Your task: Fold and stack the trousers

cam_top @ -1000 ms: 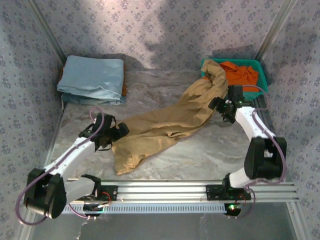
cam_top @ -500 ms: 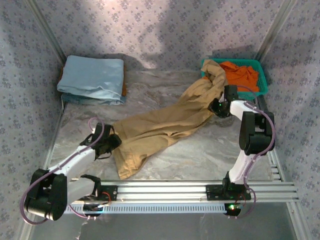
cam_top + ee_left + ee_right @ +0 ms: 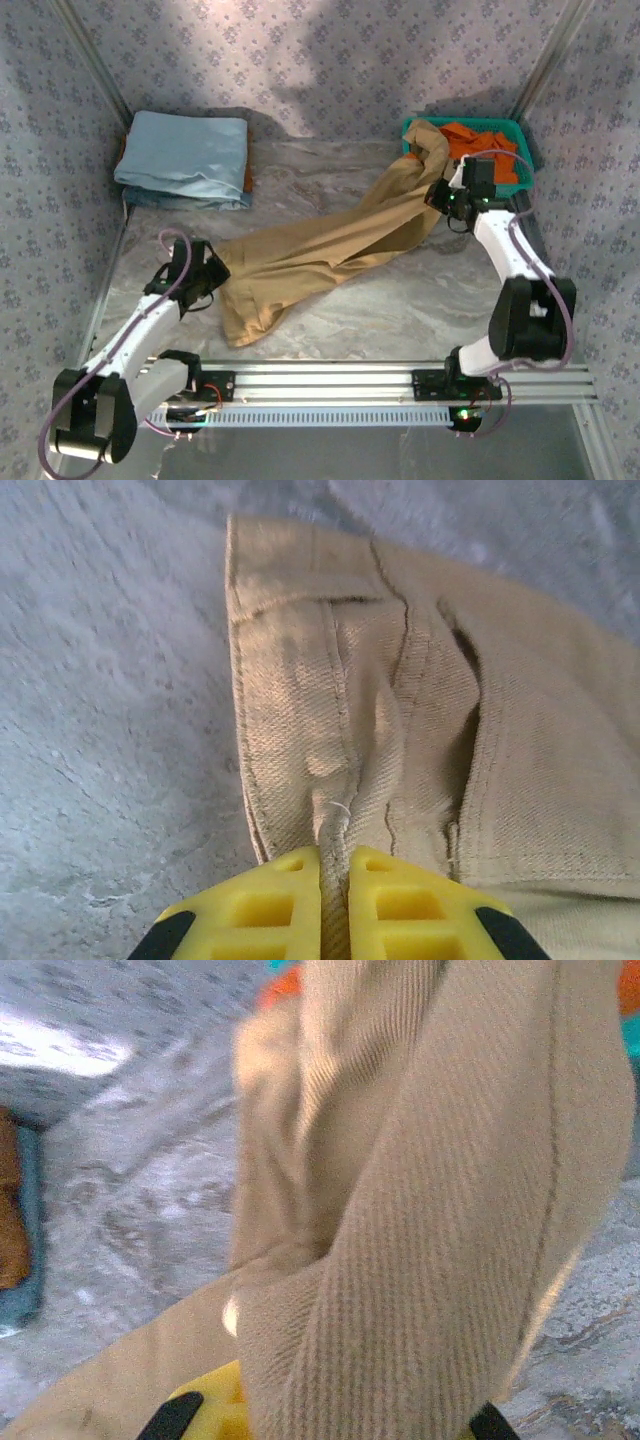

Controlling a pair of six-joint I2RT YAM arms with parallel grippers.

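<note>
My left gripper will next pull the pinched fold of the trousers sideways toward the nearest patterned wall and let go of it, because there is bare marble between that gripper and the wall.
The tan trousers [image 3: 330, 250] lie stretched across the marble table, from the near left to the back right. Their far end is draped over the rim of the teal basket [image 3: 522, 170]. My left gripper [image 3: 207, 277] is at their near-left end. In the left wrist view its yellow fingers [image 3: 270, 910] are shut on a pinched fold of the trousers [image 3: 400, 680] by the waistband. My right gripper [image 3: 448, 197] is at the far end, beside the basket. In the right wrist view the trousers [image 3: 420, 1210] hang over the jaws, hiding all but one yellow finger [image 3: 205, 1405].
A folded light blue cloth [image 3: 185, 158] lies at the back left. An orange garment [image 3: 480, 145] fills the basket at the back right. Patterned walls close in the sides and back. An aluminium rail [image 3: 400, 385] runs along the near edge.
Both grippers have shut on the trousers. The left one has moved left, drawing the waist end with it. The right one has shifted back towards the basket, and the cloth is now pulled straighter.
</note>
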